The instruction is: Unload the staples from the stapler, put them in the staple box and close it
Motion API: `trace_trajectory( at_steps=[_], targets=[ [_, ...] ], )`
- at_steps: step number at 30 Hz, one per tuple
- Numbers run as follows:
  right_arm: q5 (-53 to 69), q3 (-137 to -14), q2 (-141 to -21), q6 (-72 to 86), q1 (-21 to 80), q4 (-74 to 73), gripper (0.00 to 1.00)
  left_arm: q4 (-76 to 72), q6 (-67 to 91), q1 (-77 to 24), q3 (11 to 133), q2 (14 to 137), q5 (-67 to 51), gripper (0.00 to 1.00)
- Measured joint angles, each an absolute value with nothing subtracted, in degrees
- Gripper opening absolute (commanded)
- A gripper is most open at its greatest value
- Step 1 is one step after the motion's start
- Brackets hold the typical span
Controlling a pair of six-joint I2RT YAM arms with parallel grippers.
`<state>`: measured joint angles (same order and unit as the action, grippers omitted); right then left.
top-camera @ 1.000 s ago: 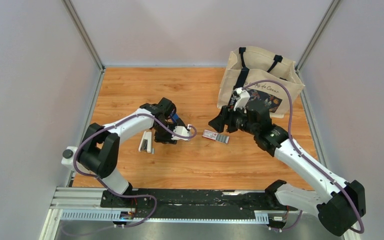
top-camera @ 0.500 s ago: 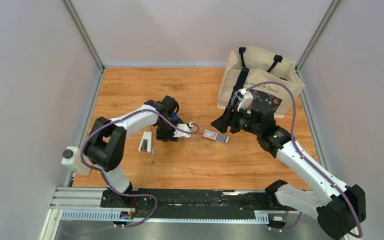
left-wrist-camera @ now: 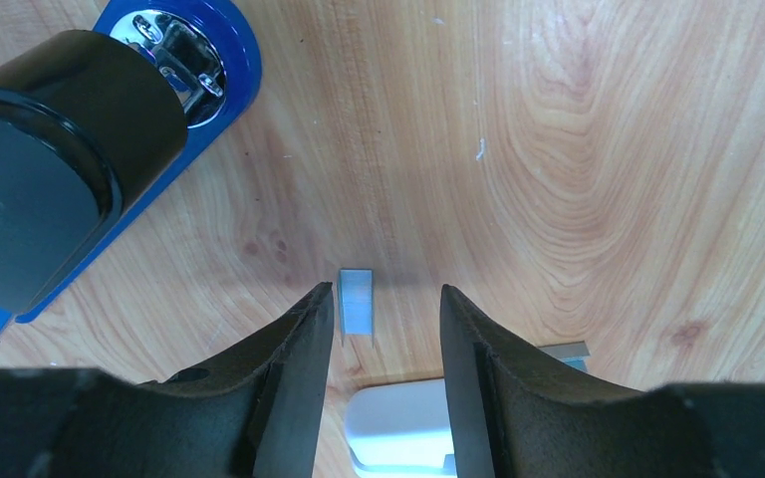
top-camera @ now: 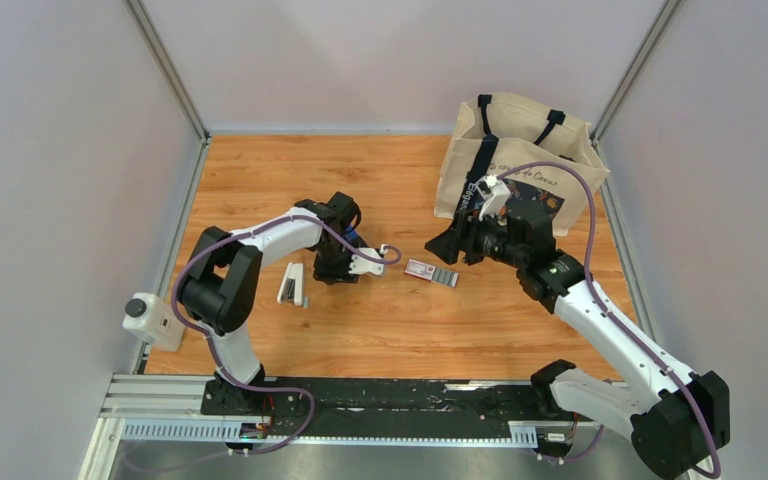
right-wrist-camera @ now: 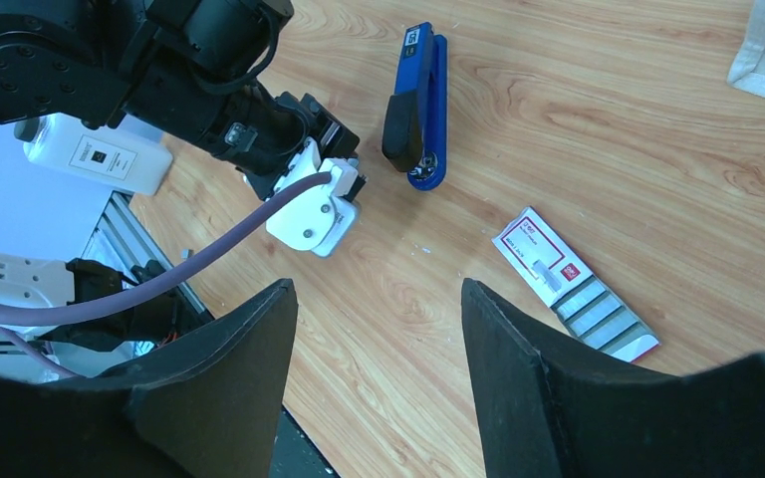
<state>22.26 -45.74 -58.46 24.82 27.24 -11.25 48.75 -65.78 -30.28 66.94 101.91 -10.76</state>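
The staple strip is already between the open fingers of my left gripper, so my left gripper should stay low next and close its fingers on the staple strip's long sides.
The dark-blue stapler (right-wrist-camera: 418,105) lies closed on the wood table, black top up. In the top view only a blue sliver (top-camera: 353,240) shows beside my left wrist. In the left wrist view its nose (left-wrist-camera: 90,149) is at the upper left. My left gripper (left-wrist-camera: 383,299) is open and low over the table. A short strip of staples (left-wrist-camera: 356,299) lies just beyond its tips, near the left finger, apart from the stapler. My right gripper (right-wrist-camera: 377,289) is open and empty, held above the table right of the staple box; it also shows in the top view (top-camera: 447,245).
A white stapler (top-camera: 293,283) lies left of my left gripper. An open staple box (top-camera: 431,273) with several strips lies between the arms. A canvas tote bag (top-camera: 520,165) stands at the back right. Another staple strip (left-wrist-camera: 568,350) lies beside the white stapler, left of the left gripper.
My left gripper has shifted slightly right and its elbow swung in. My right gripper has drawn back a little to the right. The stapler and the box have not moved.
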Motion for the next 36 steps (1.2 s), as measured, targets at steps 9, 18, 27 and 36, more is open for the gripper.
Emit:
trace_trajectory(
  at_steps=[9,18,27,36],
  targets=[
    [23.62,-45.67,-58.46,24.84,25.93,-11.09,0.63,48.18,-64.82,-30.3,67.24,103.7,-9.32,0.52],
    [24.67,-44.51,-58.43,25.3,25.65,-10.11,0.6,46.41,-64.2,-30.3,67.4,104.64,-8.01,0.42],
    [24.77,-43.9,-58.5,25.32,25.17,-9.98,0.57,46.41,-63.24,-31.38,67.46,104.81,-6.35,0.11],
    [20.88,-43.88,-64.6,25.43,24.49,-9.96,0.58,46.87,-62.08,-32.42,67.35,104.44,-5.91,0.09]
  ],
)
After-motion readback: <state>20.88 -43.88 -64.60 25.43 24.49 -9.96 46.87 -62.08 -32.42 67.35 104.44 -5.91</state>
